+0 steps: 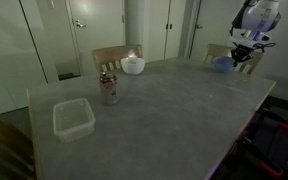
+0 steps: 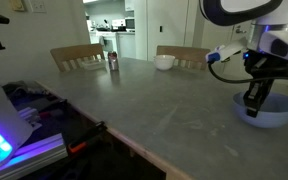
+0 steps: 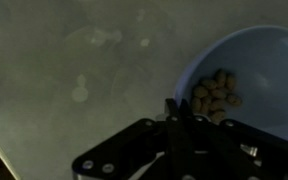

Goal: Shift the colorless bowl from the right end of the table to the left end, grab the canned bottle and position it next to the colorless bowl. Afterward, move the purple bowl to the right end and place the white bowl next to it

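Note:
The gripper carries the blue bowl [image 1: 222, 64] toward the table's far edge by the chairs next, since open tabletop lies that way, then releases the bowl's rim.
The blue bowl [image 1: 222, 64] sits at one end of the grey table [image 1: 164, 125]; it also shows in an exterior view [image 2: 269, 115] and in the wrist view [image 3: 259, 70], holding small tan pieces. My gripper [image 3: 174, 112] is shut on its near rim, fingers pinched together; it shows in both exterior views [image 1: 242, 52] [image 2: 256, 100]. The white bowl [image 1: 133, 65] [image 2: 165, 62] stands at the far edge. The silver and red can [image 1: 109, 89] [image 2: 112, 62] stands next to the colorless bowl [image 1: 72, 118] at the opposite end.
Two wooden chairs [image 1: 114, 55] [image 2: 76, 55] stand behind the table's far edge. Doors and a wall [image 1: 74, 30] lie beyond. Equipment with purple light [image 2: 9, 135] sits beside the table.

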You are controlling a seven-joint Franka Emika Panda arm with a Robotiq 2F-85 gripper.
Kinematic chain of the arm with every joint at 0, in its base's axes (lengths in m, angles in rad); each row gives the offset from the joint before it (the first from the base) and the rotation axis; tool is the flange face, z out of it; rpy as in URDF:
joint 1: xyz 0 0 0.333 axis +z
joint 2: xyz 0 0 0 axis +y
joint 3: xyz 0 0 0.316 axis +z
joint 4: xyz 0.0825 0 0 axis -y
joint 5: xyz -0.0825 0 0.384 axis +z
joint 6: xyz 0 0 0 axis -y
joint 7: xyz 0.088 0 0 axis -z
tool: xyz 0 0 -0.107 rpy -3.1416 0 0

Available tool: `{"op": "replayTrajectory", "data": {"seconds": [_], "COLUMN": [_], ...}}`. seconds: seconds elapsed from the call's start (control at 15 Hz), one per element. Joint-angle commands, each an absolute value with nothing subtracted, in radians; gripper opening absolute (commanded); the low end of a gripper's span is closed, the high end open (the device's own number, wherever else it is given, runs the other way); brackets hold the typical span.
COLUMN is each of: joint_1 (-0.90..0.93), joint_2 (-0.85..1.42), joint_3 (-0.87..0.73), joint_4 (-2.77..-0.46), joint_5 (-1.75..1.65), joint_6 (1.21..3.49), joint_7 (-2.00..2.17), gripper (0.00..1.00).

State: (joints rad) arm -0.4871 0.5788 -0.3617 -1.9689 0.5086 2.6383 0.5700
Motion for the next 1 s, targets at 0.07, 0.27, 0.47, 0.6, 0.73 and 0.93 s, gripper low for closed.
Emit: {"op": "replayTrajectory", "data": {"seconds": [0.07, 0.27, 0.47, 0.6, 0.73, 0.93], "joint_1": [-0.576, -0.633, -0.658, -0.668, -0.654, -0.61], "joint_2": [0.619, 0.653, 0.696, 0.719, 0.738, 0.765], "joint_3": [-0.276, -0.234, -0.249, -0.261, -0.287, -0.326], "joint_4": [-1.858, -1.767, -1.683, -1.636, -1.595, -1.55], "joint_5": [0.653, 0.785, 0.826, 0.816, 0.76, 0.647], "joint_6": [2.521, 2.38, 2.208, 2.115, 2.06, 2.061], "joint_7": [0.553, 0.524, 0.532, 0.537, 0.552, 0.594], "gripper": [0.01, 0.01, 0.01, 0.01, 0.01, 0.01]}}
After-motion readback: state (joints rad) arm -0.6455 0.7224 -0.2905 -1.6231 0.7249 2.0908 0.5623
